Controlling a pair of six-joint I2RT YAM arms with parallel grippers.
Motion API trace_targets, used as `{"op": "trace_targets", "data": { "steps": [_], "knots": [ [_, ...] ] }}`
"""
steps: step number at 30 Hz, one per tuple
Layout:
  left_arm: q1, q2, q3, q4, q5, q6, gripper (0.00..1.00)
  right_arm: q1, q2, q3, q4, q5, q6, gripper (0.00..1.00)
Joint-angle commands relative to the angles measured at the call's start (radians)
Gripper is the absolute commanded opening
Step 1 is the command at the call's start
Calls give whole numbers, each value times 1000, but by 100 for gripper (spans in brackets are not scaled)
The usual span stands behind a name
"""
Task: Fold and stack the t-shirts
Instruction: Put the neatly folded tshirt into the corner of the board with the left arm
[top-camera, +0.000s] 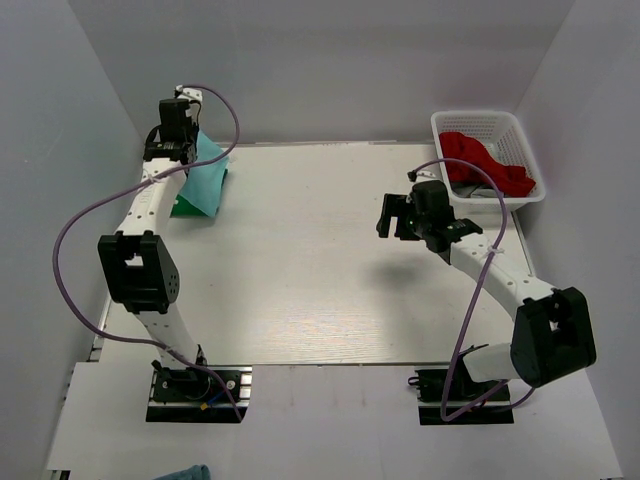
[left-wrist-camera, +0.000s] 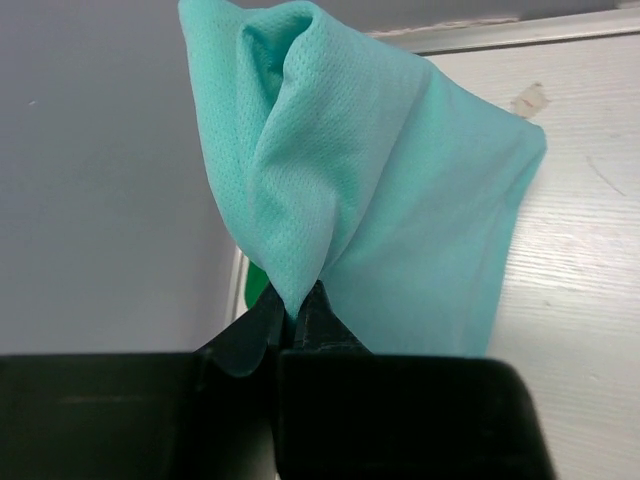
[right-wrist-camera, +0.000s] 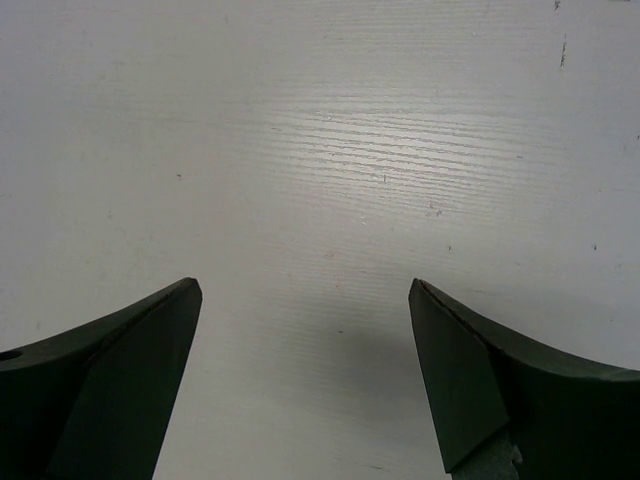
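Note:
The left gripper will next go down toward the grey wall beside the green shirt and let go of the teal t-shirt's fold, because the teal t-shirt's hanging end rests on the green shirt.
My left gripper (top-camera: 178, 152) is at the far left corner of the table, shut on a teal mesh t-shirt (top-camera: 205, 175) that hangs from it down onto a green folded shirt (top-camera: 185, 207). In the left wrist view the jaws pinch a bunched corner of the teal shirt (left-wrist-camera: 350, 170) at the left gripper (left-wrist-camera: 297, 305); a sliver of the green shirt (left-wrist-camera: 256, 283) shows behind. My right gripper (top-camera: 390, 216) is open and empty above the bare table, right of centre; the right wrist view shows it (right-wrist-camera: 305, 300) wide open over white tabletop. A red t-shirt (top-camera: 488, 163) lies in the basket.
A white plastic basket (top-camera: 490, 122) stands at the far right corner, with a dark garment (top-camera: 470, 189) under the red one. Grey walls close in on the left, back and right. A teal cloth (top-camera: 185, 472) lies on the floor by the near edge.

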Motion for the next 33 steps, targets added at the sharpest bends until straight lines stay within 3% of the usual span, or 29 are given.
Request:
{"op": "trace_targets", "data": {
  "steps": [1,8,19,20,21,24,25,33],
  "knots": [
    [42,28,42,75,-61,14,0,-2,21,25,41,3,-3,90],
    [89,122,48,113,-26,23,0,-3,72,54,36,-34,-9,90],
    [128,286,143,166,-167,34,0,-6,127,104,26,-56,-12,90],
    [128,297,143,176,-193,34,10,-3,135,112,16,-61,-9,90],
    [128,297,154,176,-208,22,28,-3,135,114,19,-61,-9,90],
    [128,332,186,163,-268,22,96,-3,144,124,18,-60,-6,90],
    [128,332,213,154,-279,22,100,-8,142,126,10,-55,-4,90],
    [108,286,214,42,-258,-107,100,-5,81,88,27,-52,23,90]
  ]
}}
